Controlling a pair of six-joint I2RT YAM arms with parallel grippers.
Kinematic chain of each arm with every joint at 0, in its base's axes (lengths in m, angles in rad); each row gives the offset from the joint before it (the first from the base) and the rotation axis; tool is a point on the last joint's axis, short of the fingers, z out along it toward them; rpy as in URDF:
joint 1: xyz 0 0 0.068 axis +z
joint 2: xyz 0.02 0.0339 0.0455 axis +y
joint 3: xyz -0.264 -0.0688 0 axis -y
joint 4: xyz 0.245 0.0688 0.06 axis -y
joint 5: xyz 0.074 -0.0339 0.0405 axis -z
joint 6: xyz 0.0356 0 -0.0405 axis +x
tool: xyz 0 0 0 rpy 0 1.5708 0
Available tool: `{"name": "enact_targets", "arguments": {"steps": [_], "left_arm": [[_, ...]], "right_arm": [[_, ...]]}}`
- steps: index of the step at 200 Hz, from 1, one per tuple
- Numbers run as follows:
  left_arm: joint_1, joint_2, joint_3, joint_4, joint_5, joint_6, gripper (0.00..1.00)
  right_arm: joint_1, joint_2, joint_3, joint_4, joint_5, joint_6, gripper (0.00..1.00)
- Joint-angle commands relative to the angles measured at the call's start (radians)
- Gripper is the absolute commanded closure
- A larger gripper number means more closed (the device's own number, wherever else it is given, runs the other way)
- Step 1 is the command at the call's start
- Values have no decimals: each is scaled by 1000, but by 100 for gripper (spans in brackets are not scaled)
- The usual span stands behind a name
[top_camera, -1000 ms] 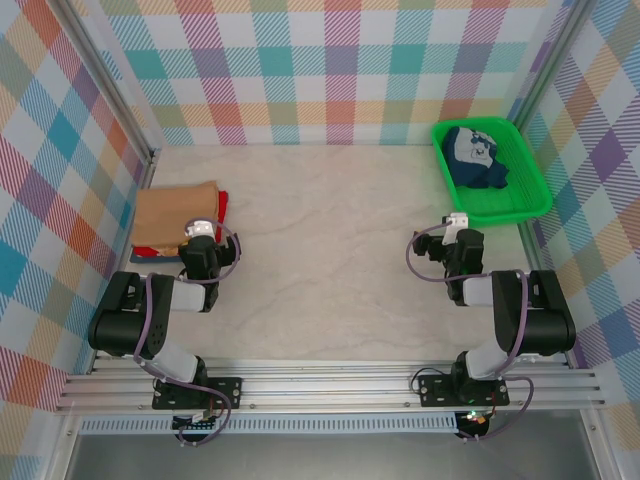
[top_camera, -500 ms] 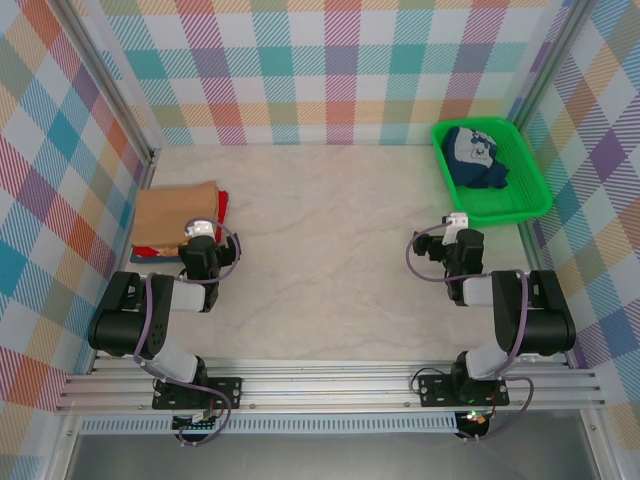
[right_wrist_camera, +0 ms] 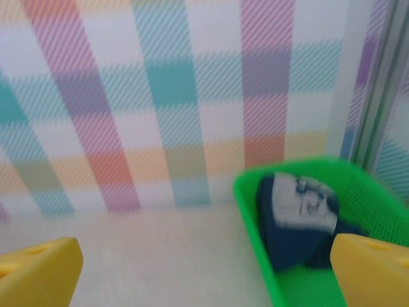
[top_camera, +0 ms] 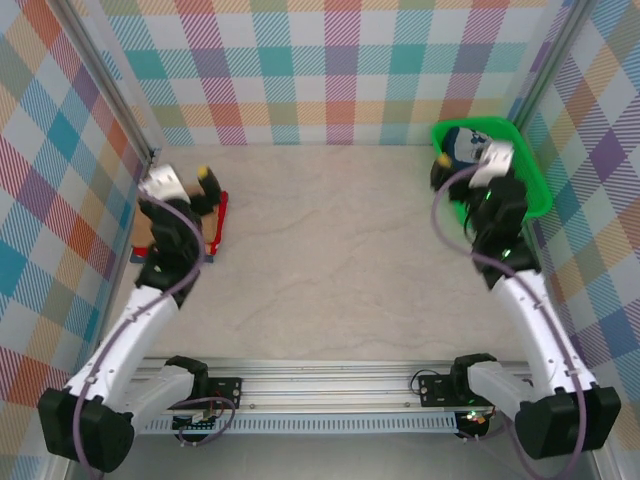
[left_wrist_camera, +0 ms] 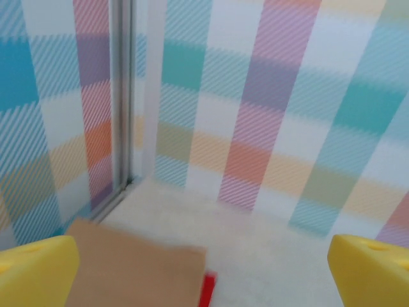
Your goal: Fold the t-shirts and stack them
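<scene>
Next, my right gripper needs to tilt its fingers downward and lower them onto the fold of the navy t-shirt inside the basket's rim.
A dark navy t-shirt with a white graphic lies crumpled in the green basket. It also shows in the top view, the navy t-shirt partly hidden by my right arm. My right gripper is open and empty, raised just in front of the basket; from above, the right gripper hangs over the basket's near-left part. A folded tan t-shirt lies on a red t-shirt at the left wall. My left gripper is open above their far edge, holding nothing.
The green basket stands in the back right corner against the checked wall. The folded stack, its red edge showing, sits by the metal corner post on the left. The pale table stretches between both arms.
Both arms have risen from their tucked posture near the table's front. The left reached out over the folded stack, the right toward the basket. Both grippers stayed open.
</scene>
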Motion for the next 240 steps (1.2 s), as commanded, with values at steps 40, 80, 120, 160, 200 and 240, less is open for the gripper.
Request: {"name": "enact_targets", "arguments": {"steps": [40,80,120,160,200,240], "left_arm": [[91,343,477,-650,543,-540,0],[-39,430,537,-557,595,-530,3],[-121,462,553,-508,631,-537,13],[-163,445,555,-544,612,-531,19],[-165,384,522,-589,571,-524,22],[-165,360,502,-616,552,-524,23]], "right_arm": [[-160,453,549,-659,-31,391,4],[-241,862,952,-863,-219,454,18],[-321,1057,991,-722,-291,555,23],[-343,1299,1159,-731,-394,600,31],[-347,1426,1238,-731,-441,684,36],[-348,1512,1290,-700,-486,744,54]]}}
